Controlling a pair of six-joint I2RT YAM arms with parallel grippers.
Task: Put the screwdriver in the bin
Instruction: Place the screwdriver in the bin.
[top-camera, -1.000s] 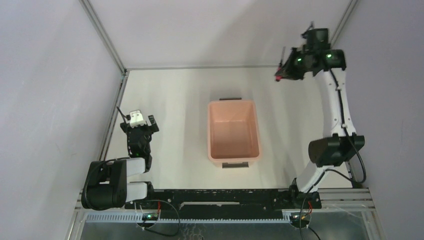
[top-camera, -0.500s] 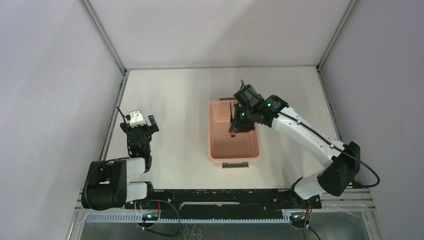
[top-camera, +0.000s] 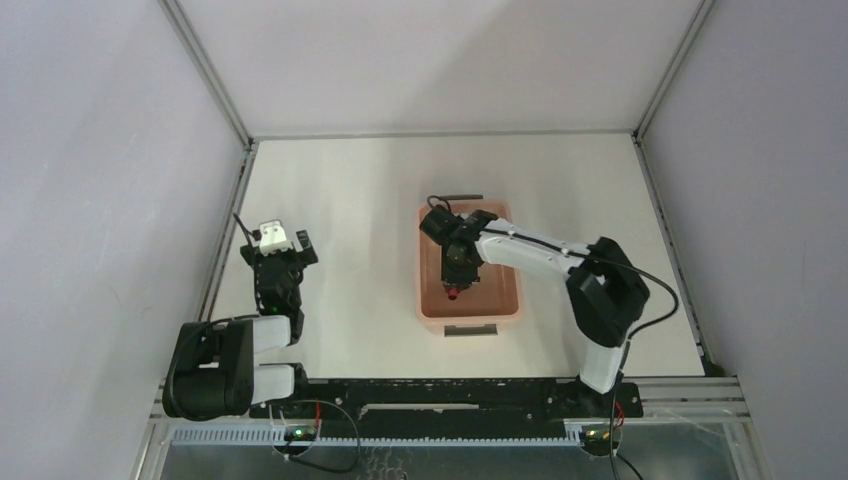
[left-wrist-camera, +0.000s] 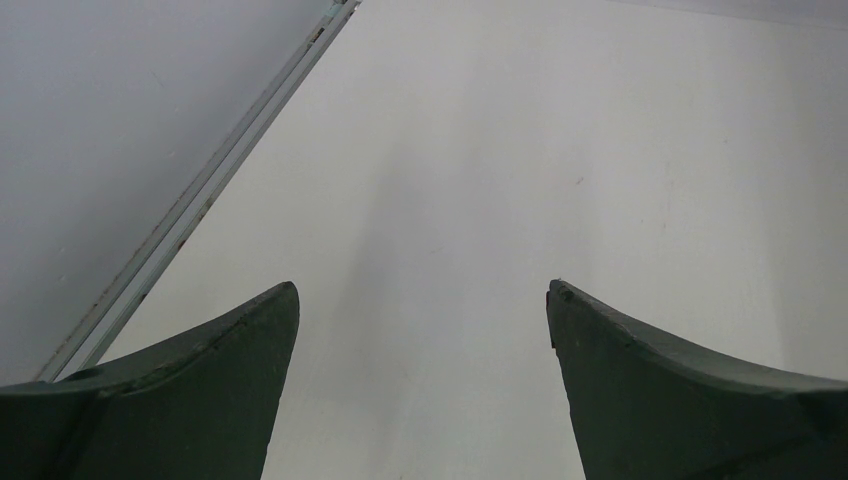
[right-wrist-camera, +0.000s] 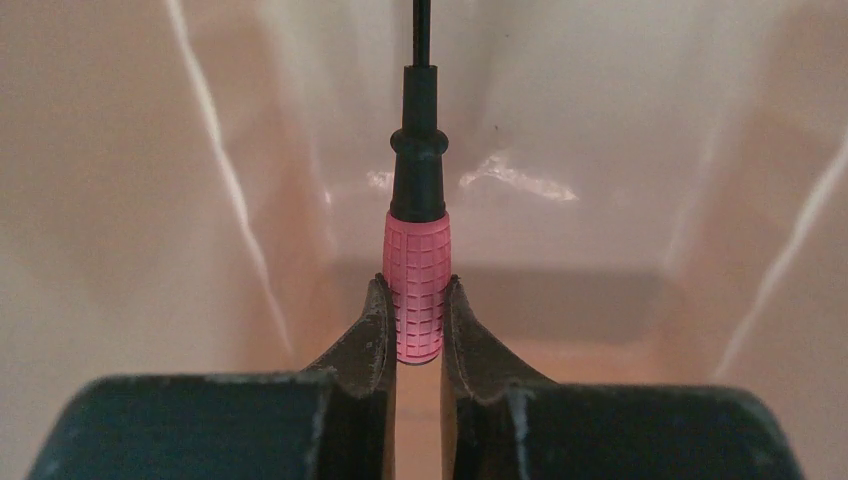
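Next, my right gripper lowers slightly toward the bin's bottom, then opens off the screwdriver's red-pink handle. The screwdriver is already within the bin's sides.
The salmon-pink bin (top-camera: 503, 290) stands in the middle of the table, a dark grey handle (top-camera: 470, 330) at its near end. My right gripper (top-camera: 456, 280) reaches down inside it, shut on the screwdriver (top-camera: 455, 292). In the right wrist view the fingers (right-wrist-camera: 372, 330) clamp the red-pink handle of the screwdriver (right-wrist-camera: 416, 285), its black shaft pointing away toward the bin's inner wall (right-wrist-camera: 600, 180). I cannot tell whether it touches the floor of the bin. My left gripper (top-camera: 282, 252) is open and empty over bare table at the left, its fingertips (left-wrist-camera: 250, 340) wide apart.
A metal frame rail (top-camera: 222, 240) runs along the table's left edge beside the left arm. Grey walls close in the left, right and back. The right arm's elbow (top-camera: 608, 275) hangs over bare table to the right of the bin.
My right arm has swung from the far right corner to over the bin, then lowered the screwdriver into it. The left arm has not moved.
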